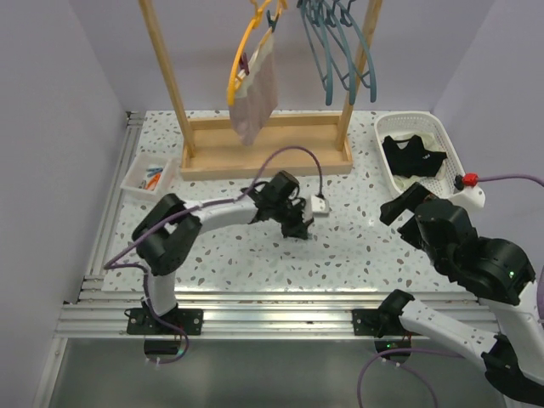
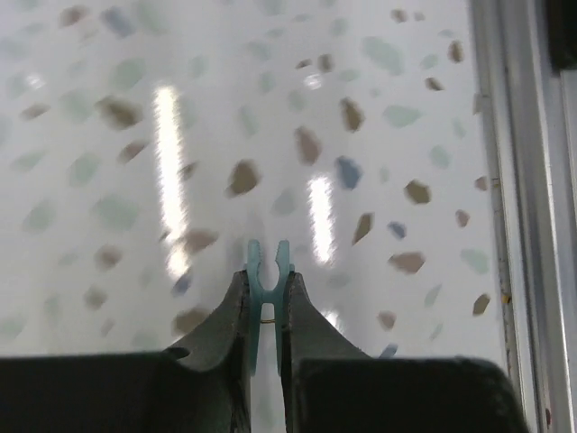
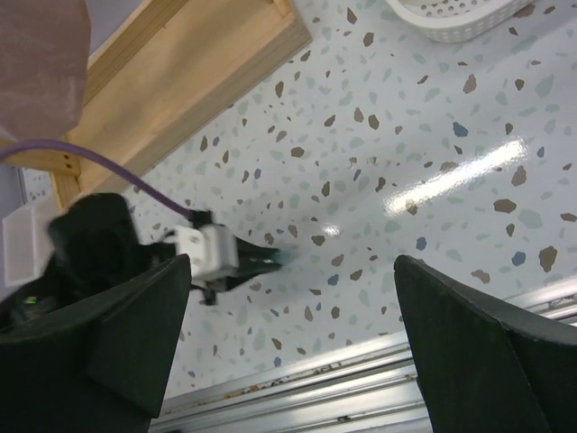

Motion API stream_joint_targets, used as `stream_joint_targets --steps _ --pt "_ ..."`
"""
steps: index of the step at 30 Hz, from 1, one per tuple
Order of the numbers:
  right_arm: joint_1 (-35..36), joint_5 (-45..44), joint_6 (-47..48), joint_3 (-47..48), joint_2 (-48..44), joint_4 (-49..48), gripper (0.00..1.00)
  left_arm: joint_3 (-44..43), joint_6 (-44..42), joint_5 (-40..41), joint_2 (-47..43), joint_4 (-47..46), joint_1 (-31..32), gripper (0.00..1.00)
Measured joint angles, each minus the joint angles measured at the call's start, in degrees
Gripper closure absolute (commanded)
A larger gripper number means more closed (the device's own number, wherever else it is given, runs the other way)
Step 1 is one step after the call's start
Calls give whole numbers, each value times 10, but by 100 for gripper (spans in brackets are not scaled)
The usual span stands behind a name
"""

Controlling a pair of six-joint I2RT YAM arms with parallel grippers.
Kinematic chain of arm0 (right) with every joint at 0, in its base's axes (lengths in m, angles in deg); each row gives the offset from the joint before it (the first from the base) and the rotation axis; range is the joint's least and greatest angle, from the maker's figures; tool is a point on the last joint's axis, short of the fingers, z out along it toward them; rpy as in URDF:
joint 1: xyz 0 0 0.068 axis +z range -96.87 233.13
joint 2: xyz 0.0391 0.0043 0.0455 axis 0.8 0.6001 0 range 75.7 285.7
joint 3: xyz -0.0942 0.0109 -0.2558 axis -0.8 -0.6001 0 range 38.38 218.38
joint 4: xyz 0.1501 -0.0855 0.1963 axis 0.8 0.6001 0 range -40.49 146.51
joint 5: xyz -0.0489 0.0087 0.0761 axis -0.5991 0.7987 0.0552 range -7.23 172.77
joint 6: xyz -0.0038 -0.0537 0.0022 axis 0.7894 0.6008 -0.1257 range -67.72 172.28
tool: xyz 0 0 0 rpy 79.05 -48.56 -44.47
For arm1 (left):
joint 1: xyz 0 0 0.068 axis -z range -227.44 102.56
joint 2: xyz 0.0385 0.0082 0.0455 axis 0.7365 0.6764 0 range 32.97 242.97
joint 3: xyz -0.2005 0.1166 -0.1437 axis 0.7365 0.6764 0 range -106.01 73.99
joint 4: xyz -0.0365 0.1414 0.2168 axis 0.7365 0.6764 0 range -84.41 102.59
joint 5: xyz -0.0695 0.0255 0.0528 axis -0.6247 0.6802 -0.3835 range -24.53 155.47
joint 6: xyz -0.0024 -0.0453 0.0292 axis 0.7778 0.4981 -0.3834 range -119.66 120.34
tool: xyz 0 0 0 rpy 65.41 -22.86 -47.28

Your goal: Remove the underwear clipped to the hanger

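I will swing my left gripper across and over the white tray [image 1: 150, 177] to let go of the peg, as that tray is outward and to its left in the top view.
A dusty pink underwear [image 1: 255, 92] hangs clipped to a yellow hanger [image 1: 242, 51] on the wooden rack; its edge shows in the right wrist view [image 3: 41, 54]. A black underwear [image 1: 413, 156] lies in the white basket [image 1: 442, 136]. My left gripper [image 1: 297, 228] is low over the table's middle, shut on a pale blue clothes peg [image 2: 268, 260] whose forked tip pokes out past the fingertips. From the right wrist the left gripper [image 3: 257, 260] and the peg [image 3: 285, 260] also show. My right gripper [image 3: 293, 343] hovers at the right with its jaws wide open and nothing between them.
The wooden rack base [image 1: 263, 149] spans the back, with several teal hangers [image 1: 336, 42] on its rail. A small white tray [image 1: 151, 177] of pegs sits at the left. A metal rail [image 1: 255, 297] runs along the near edge.
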Motion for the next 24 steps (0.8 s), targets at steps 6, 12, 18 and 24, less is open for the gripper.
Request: stream_joint_targets --steps 6,12,18,24 --pt "0 27 27 -50 14 -16 2 25 110 85 -174 49 -161 100" --pt "0 80 63 -92 76 -67 2 -17 167 127 -223 132 -336 100" --pt "0 118 92 -104 131 -112 2 -18 245 157 -217 152 -552 100" --pt "0 136 109 -106 143 -130 2 -28 292 223 -199 151 -633 100"
